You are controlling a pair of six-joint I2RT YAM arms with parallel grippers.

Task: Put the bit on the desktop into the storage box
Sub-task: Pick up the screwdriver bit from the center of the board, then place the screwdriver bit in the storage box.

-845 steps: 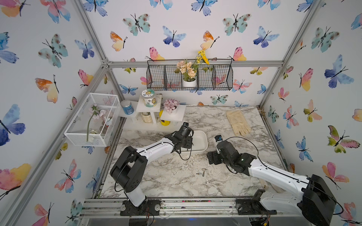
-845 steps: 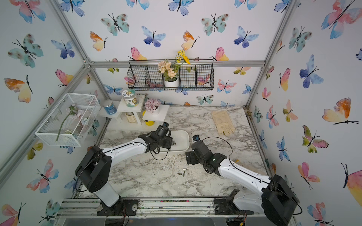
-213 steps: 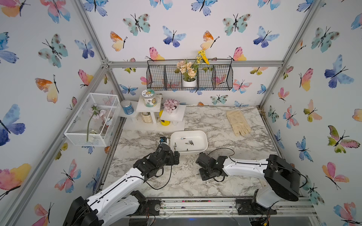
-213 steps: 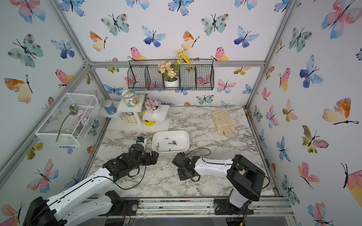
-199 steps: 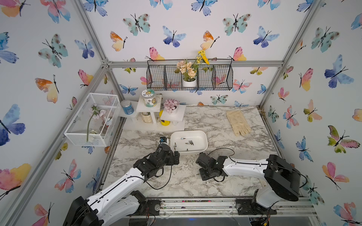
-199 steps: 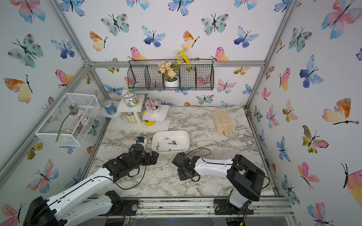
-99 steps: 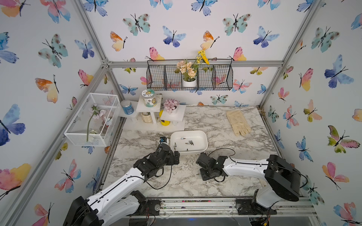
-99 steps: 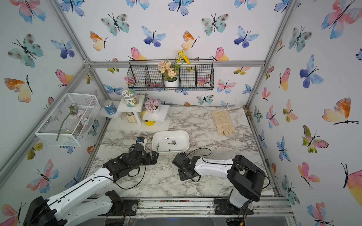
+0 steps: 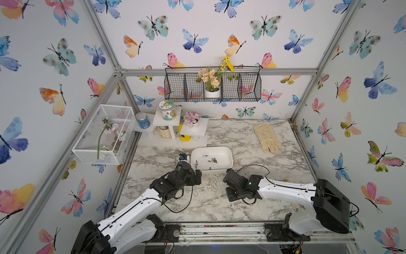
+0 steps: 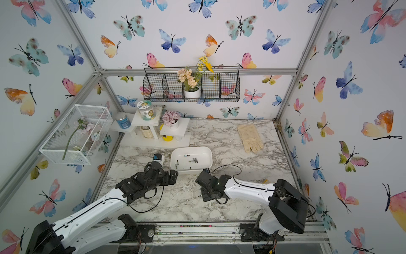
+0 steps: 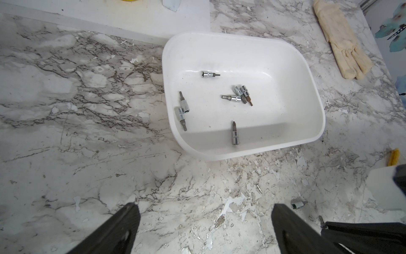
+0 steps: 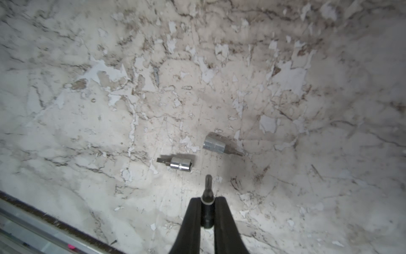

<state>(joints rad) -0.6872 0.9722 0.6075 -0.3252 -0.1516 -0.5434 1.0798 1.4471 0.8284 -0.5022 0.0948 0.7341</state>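
Note:
My right gripper holds the bit low, and the box's near side stands beyond it. I need to raise the gripper next, carry it outward over the box's clustered bits and release the bit.
In the right wrist view my right gripper [image 12: 207, 199] is shut on a small metal bit [image 12: 208, 184], whose tip sticks out past the fingertips just above the marble desktop [image 12: 87, 132]. Two more silver bits [image 12: 181, 164] [image 12: 216, 145] lie loose just beyond it. In both top views the right gripper [image 9: 226, 195] [image 10: 201, 195] hangs low near the front middle. The white storage box [image 9: 229, 155] [image 11: 168, 57] holds several bits. My left gripper [image 11: 204, 211] [image 9: 197, 176] stands open and empty just short of the box's near left corner.
A beige glove [image 9: 267, 137] lies at the back right. A white stepped stand [image 9: 173, 140] with jars and a flower pot fills the back left. A white mesh cage [image 9: 103, 134] and a black wire basket [image 9: 212, 88] hang on the walls. The aluminium rail [image 9: 219, 228] edges the front.
Over the last second the right jaws closed onto the bit and the right arm began to lift it; the left arm stayed still. Earlier, the left arm drew back from the box and the right arm came down to the loose bits.

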